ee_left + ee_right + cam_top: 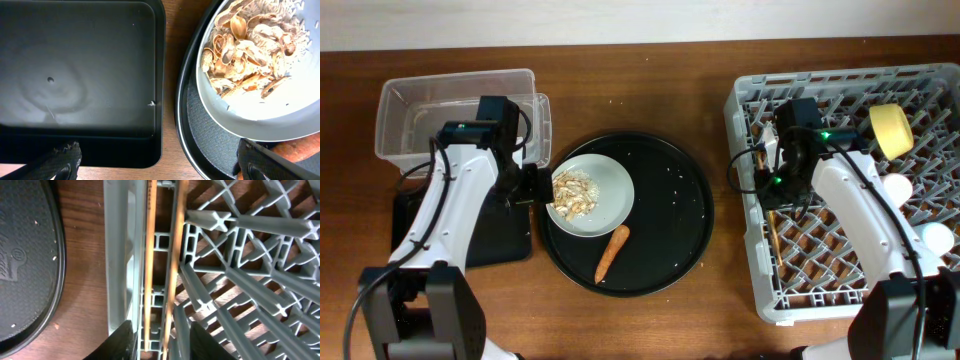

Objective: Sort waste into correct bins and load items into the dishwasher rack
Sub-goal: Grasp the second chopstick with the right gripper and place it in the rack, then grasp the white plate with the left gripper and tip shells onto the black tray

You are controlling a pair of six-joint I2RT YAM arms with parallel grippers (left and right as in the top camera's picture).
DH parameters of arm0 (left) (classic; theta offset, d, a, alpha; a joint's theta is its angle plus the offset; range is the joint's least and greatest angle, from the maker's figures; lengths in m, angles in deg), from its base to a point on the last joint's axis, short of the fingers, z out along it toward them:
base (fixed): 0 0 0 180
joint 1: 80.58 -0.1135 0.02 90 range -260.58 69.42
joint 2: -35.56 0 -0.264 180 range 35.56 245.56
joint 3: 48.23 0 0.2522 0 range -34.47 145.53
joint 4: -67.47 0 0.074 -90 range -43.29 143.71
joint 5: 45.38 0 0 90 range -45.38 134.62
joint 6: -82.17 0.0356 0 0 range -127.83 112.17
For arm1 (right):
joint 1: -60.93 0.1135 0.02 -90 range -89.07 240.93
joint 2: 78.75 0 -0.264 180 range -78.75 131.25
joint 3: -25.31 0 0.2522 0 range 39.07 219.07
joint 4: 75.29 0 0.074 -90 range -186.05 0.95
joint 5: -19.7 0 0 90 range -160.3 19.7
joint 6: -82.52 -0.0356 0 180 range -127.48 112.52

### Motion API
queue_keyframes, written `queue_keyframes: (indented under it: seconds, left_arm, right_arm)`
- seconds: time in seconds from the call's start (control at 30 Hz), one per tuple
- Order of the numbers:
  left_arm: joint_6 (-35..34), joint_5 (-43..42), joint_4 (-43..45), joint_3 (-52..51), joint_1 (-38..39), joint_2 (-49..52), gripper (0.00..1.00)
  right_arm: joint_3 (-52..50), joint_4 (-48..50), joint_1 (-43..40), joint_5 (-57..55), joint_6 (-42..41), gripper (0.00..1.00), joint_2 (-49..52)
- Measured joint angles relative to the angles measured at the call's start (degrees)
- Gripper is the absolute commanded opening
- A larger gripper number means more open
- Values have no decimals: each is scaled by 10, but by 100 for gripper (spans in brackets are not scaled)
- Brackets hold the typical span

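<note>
My left gripper will next cross the plate and lower onto the plate's scrap-free rim [631,200], below it and to its right in the overhead view.
The grey-green plate [605,190] holds beige food scraps [574,193] on the round black tray [670,215], with an orange carrot [611,253] beside it. My left gripper [525,186] is open at the plate's left rim. In the left wrist view it [160,162] spans the gap between the shallow black tray [75,65] and the plate [260,112], one finger at each. My right gripper [769,187] is open over the dishwasher rack [850,280], straddling the chopsticks [150,255] that lie along the rack's left wall. The yellow bowl [890,130] stands in the rack. No wrapper or tissue shows.
The clear plastic box [455,105] stands at the back left, just behind the shallow black tray [480,240]. Two small pale cups [898,187] sit in the rack's right side. Bare wooden table lies between the round tray and the rack.
</note>
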Motion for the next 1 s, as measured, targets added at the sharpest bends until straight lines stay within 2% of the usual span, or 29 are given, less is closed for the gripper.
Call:
queue_keyframes:
  seconds: [0.03,0.07,0.1,0.13,0.17,0.27,0.47,0.57,0.63,0.73,0.8,0.9,0.93,0.97,1.0]
  left_arm:
    - [0,0,0,0,0,0,99]
    - [0,0,0,0,0,0,99]
    - [0,-1,0,0,0,0,99]
    - [0,-12,7,0,0,0,99]
    - [0,-32,22,0,0,0,99]
    - [0,-52,81,-1,34,0,99]
    - [0,-60,207,-2,212,0,99]
    - [-51,-29,237,-2,278,28,99]
    - [-91,-18,254,-2,296,67,99]
    - [-113,5,254,-2,309,117,97]
    - [-118,21,253,-2,310,143,91]
    - [-123,41,254,-2,310,168,75]
    - [-123,44,253,-2,310,176,63]
    - [-125,47,254,-2,310,177,40]
    - [-126,50,253,-2,312,177,36]
  right_arm:
    - [1,-3,0,0,-6,45,-1]
    - [9,-8,0,0,-12,64,-7]
    - [20,-14,-1,0,-17,76,-22]
    - [36,-18,-14,11,-23,83,-58]
    - [52,-19,-30,17,-28,86,-97]
    - [59,-86,-69,55,-30,88,-125]
    - [59,-97,-74,102,-30,88,-125]
    - [59,-103,-74,107,-30,88,-125]
    - [59,-103,-74,115,-30,88,-125]
    - [59,-103,-74,121,-30,87,-125]
    - [59,-104,-74,130,-30,86,-125]
    - [59,-107,-74,132,-30,86,-125]
    - [59,-107,-74,132,-30,86,-125]
    - [59,-108,-74,132,-30,86,-125]
    - [59,-108,-74,132,-30,86,-125]
